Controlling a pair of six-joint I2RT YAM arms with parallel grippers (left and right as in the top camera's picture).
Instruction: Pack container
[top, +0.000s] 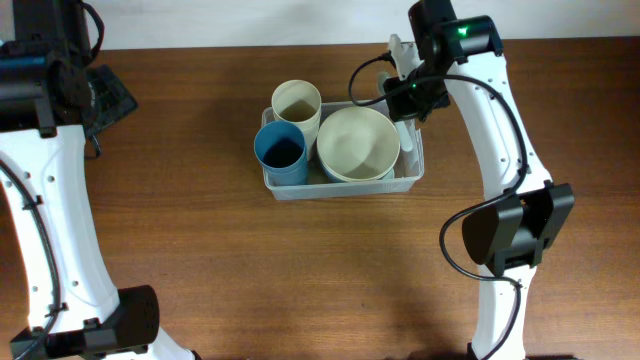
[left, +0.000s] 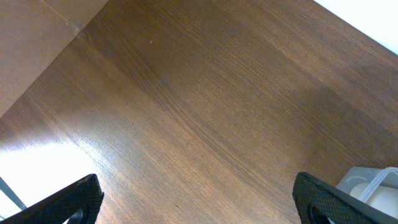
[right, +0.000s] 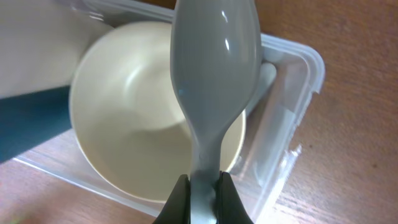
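My right gripper is above the gap between bowl (top: 358, 142) and end (top: 407, 158). It should go down to that gap next and release the spoon where the other utensil lies.
The clear plastic container (top: 343, 184) stands mid-table and holds a cream bowl (top: 358, 142), a cream cup (top: 296, 103) and a blue cup (top: 281, 152). My right gripper (right: 203, 190) is shut on the handle of a grey spoon (right: 214, 68) and holds it above the container's right end, over the cream bowl (right: 137, 112) and the container's wall (right: 292, 118). In the overhead view the right gripper (top: 408, 88) is at the container's far right corner. My left gripper (left: 199, 202) is open and empty over bare table at the far left; the container's corner (left: 373, 185) shows at its right.
Another pale utensil (top: 408, 140) lies in the container's right end beside the bowl. The left arm (top: 45, 80) stands at the far left edge. The right arm's base (top: 510, 230) stands right of the container. The table is brown wood (top: 200, 260).
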